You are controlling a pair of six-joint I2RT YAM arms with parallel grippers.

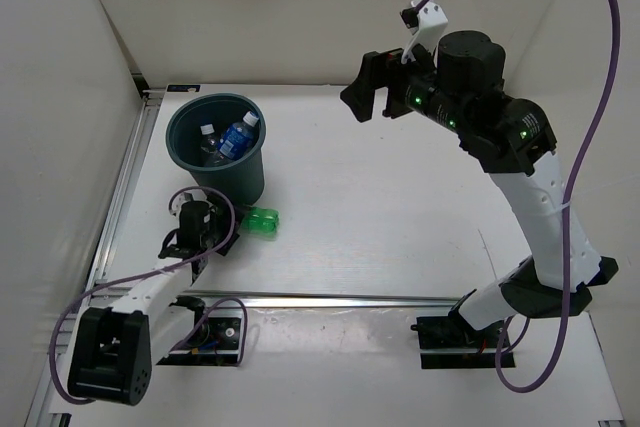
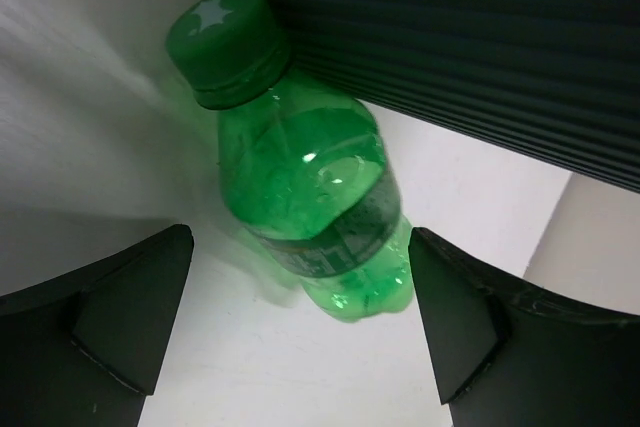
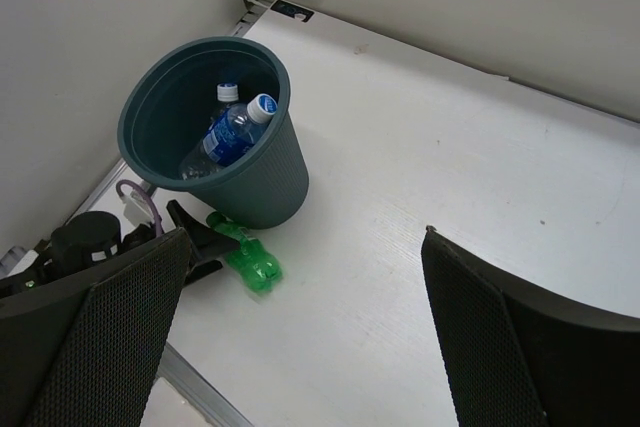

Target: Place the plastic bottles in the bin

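Note:
My left gripper edges toward the bin and the bottle's cap end next, then closes on the green bottle's body (image 1: 255, 220) (image 2: 308, 185). Its open fingers are around only the green bottle's base.
The dark teal bin (image 1: 243, 175) stands at the back left, also in the right wrist view (image 3: 270, 182). Inside it lie a blue-label bottle (image 1: 238, 135) (image 3: 230, 134) and a clear white-capped bottle (image 1: 208, 134) (image 3: 227, 94). The green bottle (image 1: 263, 221) (image 2: 300, 177) (image 3: 250, 260) lies on the table against the bin's foot, cap toward the bin wall (image 2: 450, 47). My left gripper (image 1: 222, 232) (image 2: 300, 322) is open and low, its fingertips on either side of the bottle's base without touching it. My right gripper (image 1: 372, 89) (image 3: 305, 347) is open and empty, high over the table.
White walls enclose the table on the left and at the back. A metal rail (image 1: 330, 298) runs along the near edge and another along the left side (image 1: 125, 177). A purple cable (image 1: 590, 97) loops over the right arm.

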